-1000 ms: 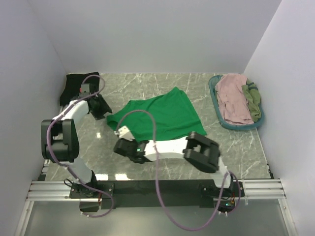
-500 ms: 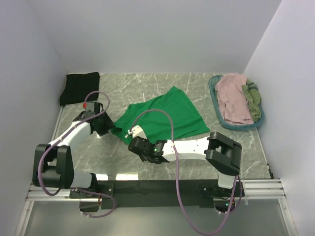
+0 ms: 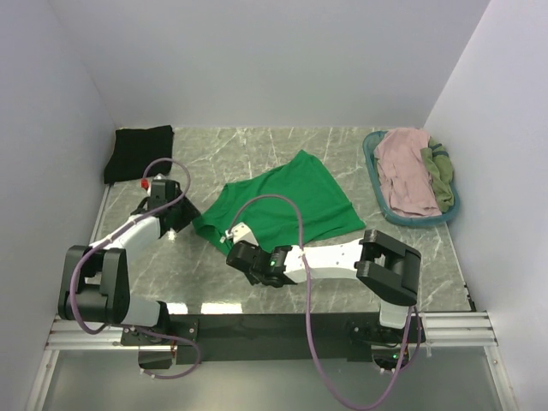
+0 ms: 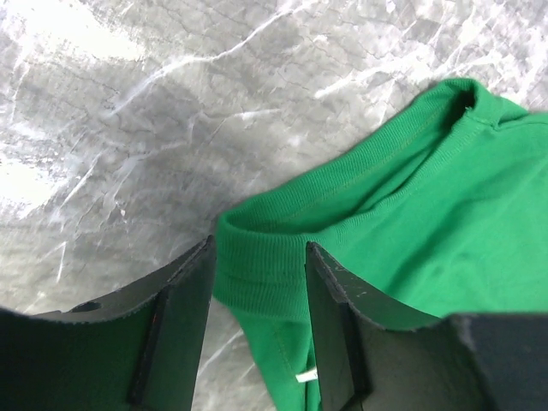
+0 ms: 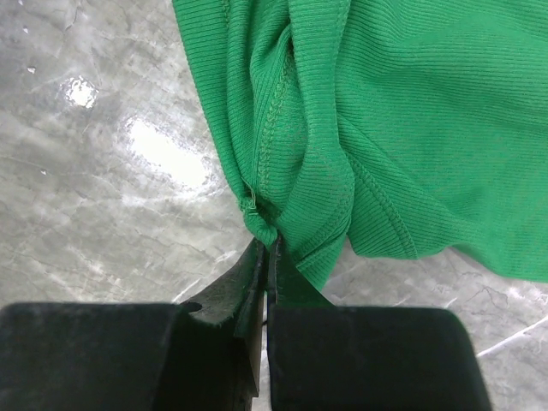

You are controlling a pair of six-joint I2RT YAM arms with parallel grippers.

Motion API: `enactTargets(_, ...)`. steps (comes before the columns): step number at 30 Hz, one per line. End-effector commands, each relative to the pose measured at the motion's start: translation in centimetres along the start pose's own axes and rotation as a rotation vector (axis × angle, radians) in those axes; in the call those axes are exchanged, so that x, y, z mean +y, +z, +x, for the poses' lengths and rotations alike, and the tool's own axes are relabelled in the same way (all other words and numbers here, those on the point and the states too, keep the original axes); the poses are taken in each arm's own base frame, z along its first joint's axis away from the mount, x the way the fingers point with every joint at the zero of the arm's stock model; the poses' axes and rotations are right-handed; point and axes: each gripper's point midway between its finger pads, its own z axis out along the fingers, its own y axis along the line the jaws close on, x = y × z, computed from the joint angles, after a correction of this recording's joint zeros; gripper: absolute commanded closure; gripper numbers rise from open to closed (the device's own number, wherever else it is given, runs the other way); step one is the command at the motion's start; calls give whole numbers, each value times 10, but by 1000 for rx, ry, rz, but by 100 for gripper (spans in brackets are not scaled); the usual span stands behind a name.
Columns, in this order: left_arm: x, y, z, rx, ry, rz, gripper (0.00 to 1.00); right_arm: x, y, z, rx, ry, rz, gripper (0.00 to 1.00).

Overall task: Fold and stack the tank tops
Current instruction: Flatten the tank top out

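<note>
The green tank top's ribbed strap point(image 3: 201, 226) point(image 4: 261, 267) lies below the open fingers, just under their ends. My left gripper should next move down slightly and close on it.
A bright green tank top point(image 3: 287, 201) lies spread on the marble table, its near-left corner bunched. My left gripper point(image 3: 185, 218) is open at its left edge. In the left wrist view point(image 4: 261, 250) the two fingers stand either side of the ribbed green strap point(image 4: 257, 278) without closing on it. My right gripper point(image 3: 236, 250) is shut on the top's near hem, and the right wrist view point(image 5: 267, 244) shows the green cloth point(image 5: 394, 111) pinched at the fingertips. A black tank top point(image 3: 138, 152) lies folded at the back left. A dusty pink top point(image 3: 404, 171) and an olive top point(image 3: 439, 175) lie in the basket.
A teal oval basket point(image 3: 372, 163) stands at the back right against the right wall. White walls close in the table on the left, back and right. The arms' mounting rail point(image 3: 274, 330) runs along the near edge.
My left gripper has swung from beside the black top toward me to the green top's left strap. My right gripper has moved right with the hem, dragging the green top slightly.
</note>
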Motion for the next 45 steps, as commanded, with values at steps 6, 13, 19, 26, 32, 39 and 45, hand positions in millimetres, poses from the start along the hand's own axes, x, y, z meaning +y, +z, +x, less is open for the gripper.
enactTargets(6, 3, -1, 8, -22, -4, 11, 48, 0, -12, -19, -54, 23, -18, 100)
enactTargets(13, 6, -2, 19, -24, 0, 35, 48, 1, -9, -21, -51, 12, -19, 100)
enactTargets(19, 3, 6, 19, -29, -3, 51, 50, -1, -9, -24, -53, 6, -14, 100)
enactTargets(26, -12, -12, 5, -134, -17, 174, 44, 1, -6, -27, -52, 2, -14, 100)
enactTargets(32, -12, -19, 11, -148, -20, 220, 39, 1, -6, -28, -53, 2, -14, 100)
enactTargets(39, -3, -9, 18, -108, -2, 165, 44, 0, -6, -29, -52, -2, -10, 100)
enactTargets(45, 10, 4, 19, -87, -27, 73, 52, -1, -9, -28, -55, 1, -11, 100)
